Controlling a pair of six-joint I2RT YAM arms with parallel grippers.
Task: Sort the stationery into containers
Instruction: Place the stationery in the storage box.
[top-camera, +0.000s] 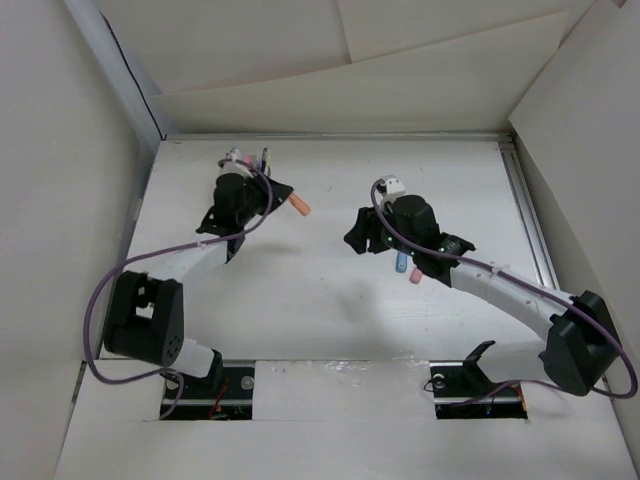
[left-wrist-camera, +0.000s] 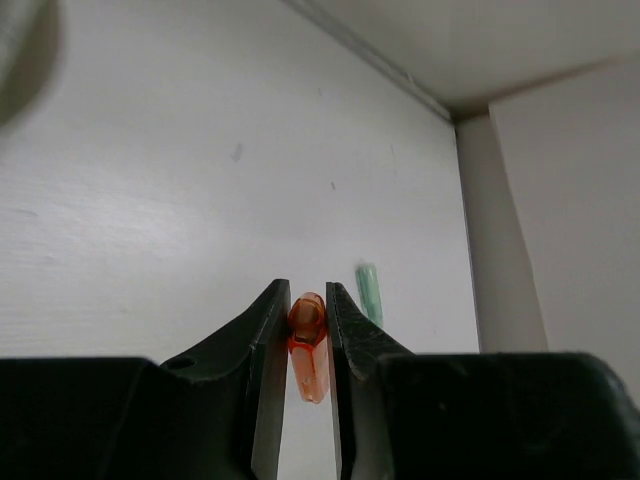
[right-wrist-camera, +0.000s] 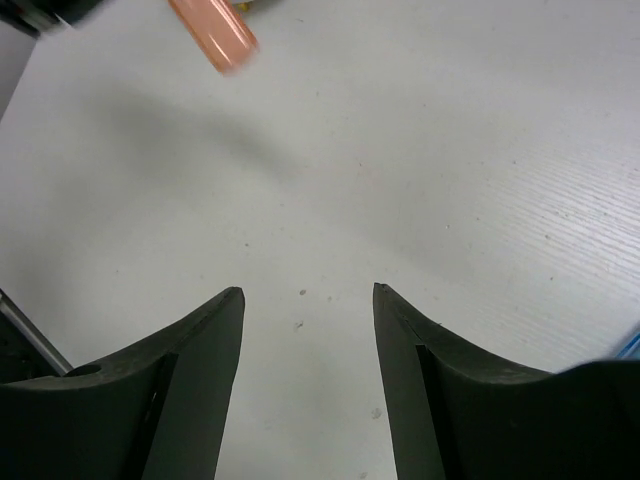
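Observation:
I need to move the short orange stick (top-camera: 299, 206) left in the top view with my left gripper, over the cup, as pens already stand there.
My left gripper (top-camera: 287, 197) is shut on a short orange stick (top-camera: 299, 206) and holds it above the white table; in the left wrist view the stick (left-wrist-camera: 309, 350) sits between the two fingers. A green stick (left-wrist-camera: 368, 292) lies on the table just beyond it. My right gripper (top-camera: 356, 240) is open and empty over bare table, as the right wrist view (right-wrist-camera: 308, 292) shows. A blue stick (top-camera: 402, 265) and a pink stick (top-camera: 415, 273) lie beside the right arm. Behind the left wrist, dark thin pens (top-camera: 265, 158) and a pink-white item (top-camera: 236, 157) show; the cup is mostly hidden.
Cardboard walls (top-camera: 60, 200) close in the table on the left, back and right. A metal rail (top-camera: 530, 220) runs along the right edge. The orange stick (right-wrist-camera: 212, 35) shows at the top left of the right wrist view.

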